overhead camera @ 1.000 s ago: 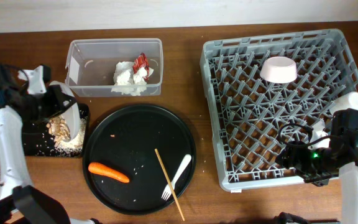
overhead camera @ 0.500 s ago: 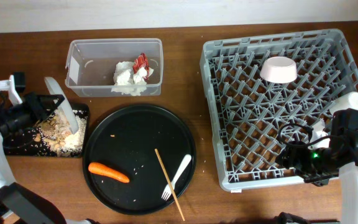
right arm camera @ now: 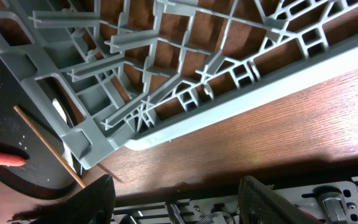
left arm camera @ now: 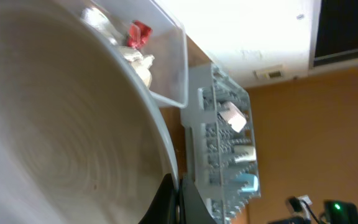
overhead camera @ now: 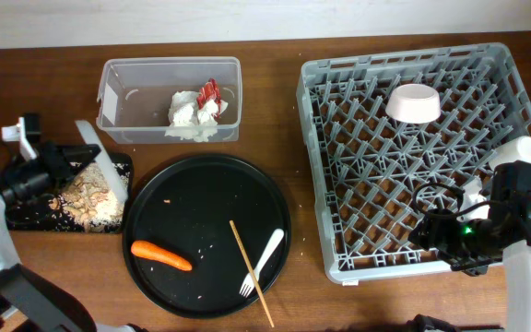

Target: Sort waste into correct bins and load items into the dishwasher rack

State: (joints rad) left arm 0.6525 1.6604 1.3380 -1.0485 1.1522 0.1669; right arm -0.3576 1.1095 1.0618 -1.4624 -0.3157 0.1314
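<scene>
Next, my left gripper should tilt the white plate flat, then lower it beside the carrot on the round black tray, where the tray lies (overhead camera: 202, 208) empty.
My left gripper (overhead camera: 67, 159) is shut on the rim of the white plate (overhead camera: 97, 155), which stands tilted on edge over the small black tray (overhead camera: 24, 216). Beige food scraps (overhead camera: 86, 198) lie in that tray. In the left wrist view the plate (left arm camera: 55, 124) fills the left side, with my fingers (left arm camera: 174, 200) pinching its edge. The clear tub (overhead camera: 136, 100) holds the napkin (overhead camera: 187, 118) and red wrapper (overhead camera: 210, 92). The carrot (overhead camera: 160, 255) and white fork (overhead camera: 262, 262) lie on the round black tray (overhead camera: 201, 198). The grey rack (overhead camera: 325, 212) holds the cream bowl (overhead camera: 413, 101) and white cup (overhead camera: 520, 149). The light blue cup (left arm camera: 248, 183) shows in the left wrist view. My right gripper (overhead camera: 431, 232) is open and empty at the rack's front right corner.
A thin wooden skewer (overhead camera: 250, 272) lies on the round tray beside the fork and reaches past its front rim; it also shows in the right wrist view (right arm camera: 48, 147). Bare brown table lies in front of the rack (right arm camera: 185, 118). Crumbs dot the round tray.
My left arm has drawn back to the left, and the plate has tipped steeper on edge over the small black tray. The scraps now lie in that tray. My right arm has not moved.
</scene>
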